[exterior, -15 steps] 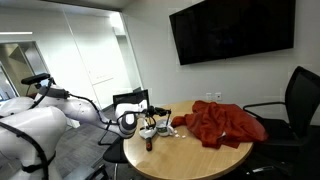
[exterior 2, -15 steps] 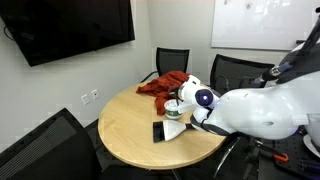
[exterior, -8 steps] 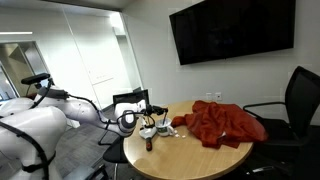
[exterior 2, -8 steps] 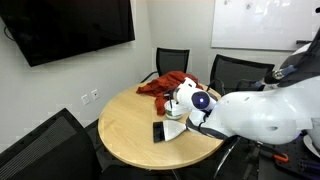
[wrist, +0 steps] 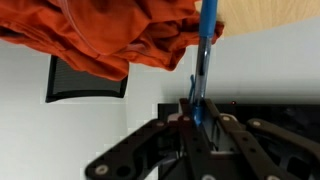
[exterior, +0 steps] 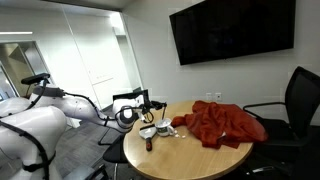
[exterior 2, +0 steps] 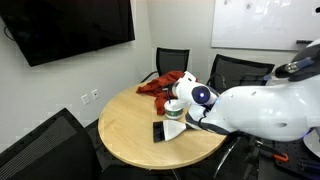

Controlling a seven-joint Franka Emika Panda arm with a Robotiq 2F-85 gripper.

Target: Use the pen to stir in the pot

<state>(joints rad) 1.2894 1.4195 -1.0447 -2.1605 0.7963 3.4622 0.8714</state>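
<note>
I should swing my gripper away from the pot, lower the pen to the bare tabletop beside the dark-brown cylinder and let go, since that spot is free.
In the wrist view my gripper is shut on the pen, a thin blue stick that points away from the jaws toward the red cloth. In an exterior view the gripper hangs just above the small whitish pot, which stands on the round wooden table. The pot does not show in the wrist view. In the exterior view from the opposite side the arm's white body hides only a part of the pot.
A brush with black bristles lies next to the pot. The crumpled red cloth covers the table's far part. The brush's flat black bristles and white body lie near the arm. Office chairs surround the table.
The gripper with the pen has risen slightly and shifted a little above the pot. The cloth, brush and pot have not moved.
</note>
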